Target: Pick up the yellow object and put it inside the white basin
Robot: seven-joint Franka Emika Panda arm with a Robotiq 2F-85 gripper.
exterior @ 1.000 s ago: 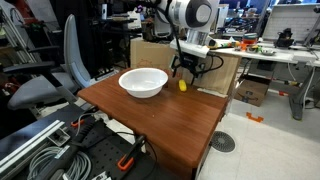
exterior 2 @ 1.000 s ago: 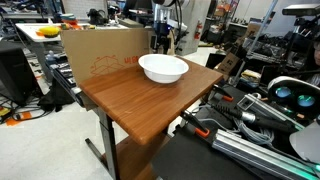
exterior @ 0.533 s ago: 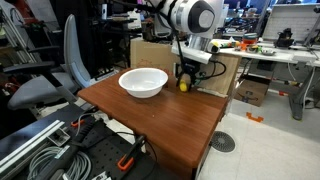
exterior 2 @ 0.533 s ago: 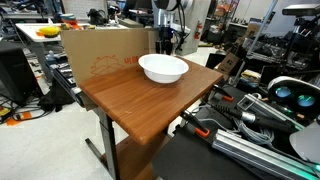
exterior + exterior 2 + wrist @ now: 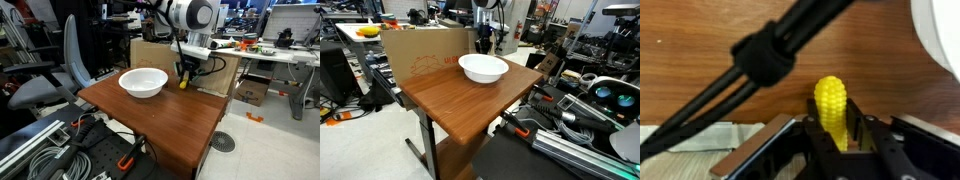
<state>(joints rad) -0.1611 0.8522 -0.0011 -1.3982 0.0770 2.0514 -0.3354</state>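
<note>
My gripper rises next, carries the corn-like piece across over the white basin's open hollow and lowers to release it there, since the basin's rim stands above the tabletop.
The yellow object is a small knobbly corn-like piece, and in the wrist view it stands between the fingers of my gripper, which is shut on it. In an exterior view the gripper sits low over the table's far edge, with the yellow object at its tips just right of the white basin. From the opposite side the gripper is behind the white basin and the yellow object is hidden.
The wooden table has a cardboard box along its far side. A grey office chair stands beside it. Cables and equipment lie on the floor. A cluttered desk is behind.
The jaws went from wide open to shut on the yellow object. The arm has stayed almost in place at the table's far edge.
</note>
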